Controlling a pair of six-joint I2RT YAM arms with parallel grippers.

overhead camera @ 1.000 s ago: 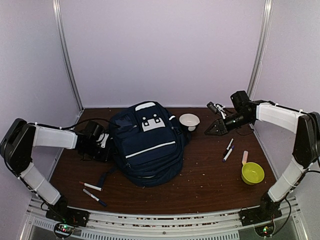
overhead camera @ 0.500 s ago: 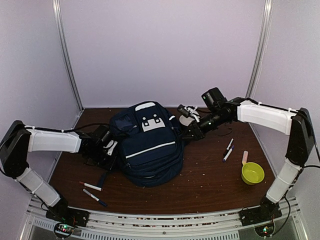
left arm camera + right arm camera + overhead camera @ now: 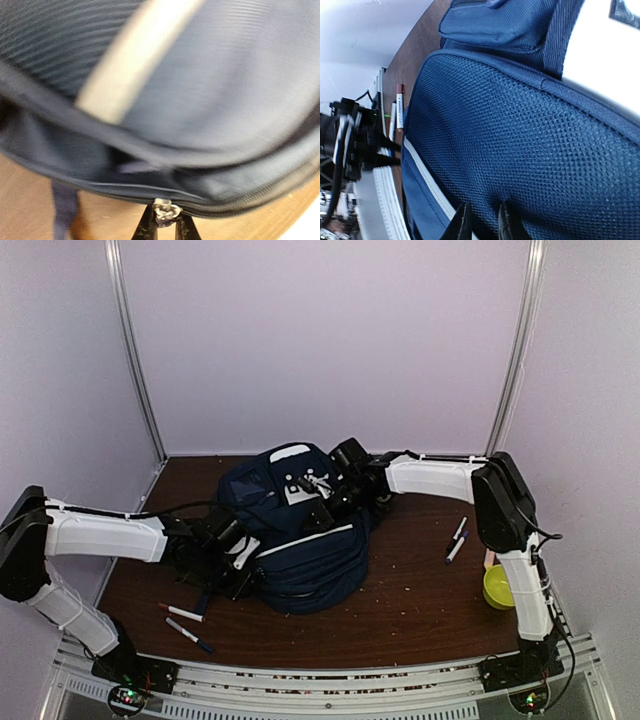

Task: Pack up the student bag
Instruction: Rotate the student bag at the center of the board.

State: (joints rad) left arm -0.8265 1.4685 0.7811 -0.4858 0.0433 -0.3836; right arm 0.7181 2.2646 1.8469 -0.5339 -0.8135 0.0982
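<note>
My left gripper slides along the bag's near edge next, toward the right in the top view, then releases the zipper pull (image 3: 167, 210), since the zipper track runs that way.
The student bag (image 3: 305, 540), navy with a white stripe, lies in the middle of the table. At its front left edge my left gripper (image 3: 243, 578) is shut on the metal zipper pull (image 3: 167, 210), which sits between the dark fingertips (image 3: 148, 225); the zipper track runs off to the right and the bag gapes slightly above it. My right gripper (image 3: 318, 505) reaches over the top of the bag. Its fingers (image 3: 464, 222) press into the blue mesh panel (image 3: 520, 140) with nothing pinched in the narrow gap between them.
Two markers (image 3: 186, 624) lie near the front left edge. More markers (image 3: 457, 539) lie at the right, with a pink stick (image 3: 489, 557) and a yellow bowl (image 3: 503, 587). Purple walls enclose the table on three sides.
The right arm swung from the back right onto the top of the bag and its jaws narrowed. The left gripper slid along the bag's left edge toward the front, still shut.
</note>
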